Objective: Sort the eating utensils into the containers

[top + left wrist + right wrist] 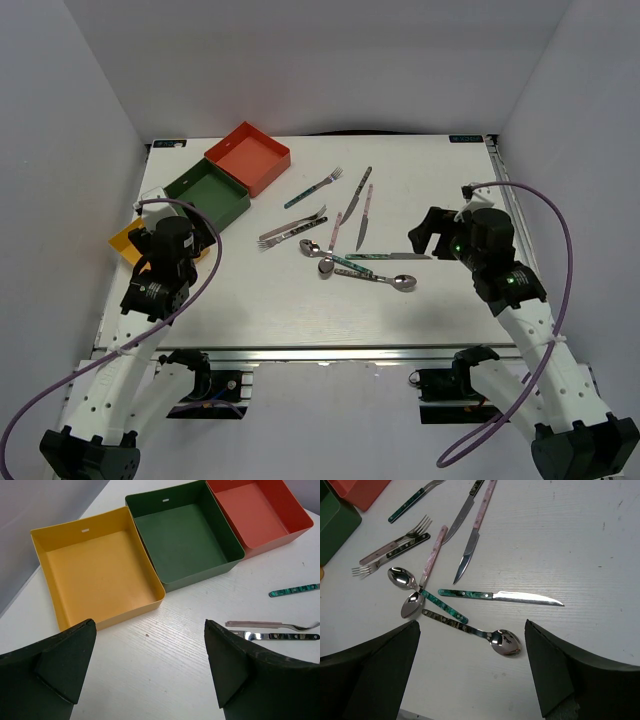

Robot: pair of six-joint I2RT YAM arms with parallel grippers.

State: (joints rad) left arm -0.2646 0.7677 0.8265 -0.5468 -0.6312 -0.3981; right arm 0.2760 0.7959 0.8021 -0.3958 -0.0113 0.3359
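Observation:
The right gripper turns and sweeps across and down onto the spoon's dark handle (356, 274) (449, 622) next, as that lies below it and to its left in the top view.
Three trays stand in a row at the far left: red-orange (248, 157), dark green (208, 195) and yellow-orange (122, 243), the last partly hidden by my left arm. All three are empty in the left wrist view: yellow-orange (95, 575), green (182, 540), red-orange (255, 512). The utensils lie loose mid-table: a teal-handled fork (313, 188), two forks (292, 229), a pink knife (364, 217), a teal knife (500, 596) and a dark-handled spoon (475, 630). My left gripper (150, 625) is open and empty beside the yellow-orange tray. My right gripper (472, 625) is open, hovering over the spoon.
The white table (250, 300) is enclosed by white walls at the left, back and right. A dark-handled knife (358, 193) and two more spoons (325, 255) lie in the same cluster. Three fork handles (275, 630) show at the right of the left wrist view.

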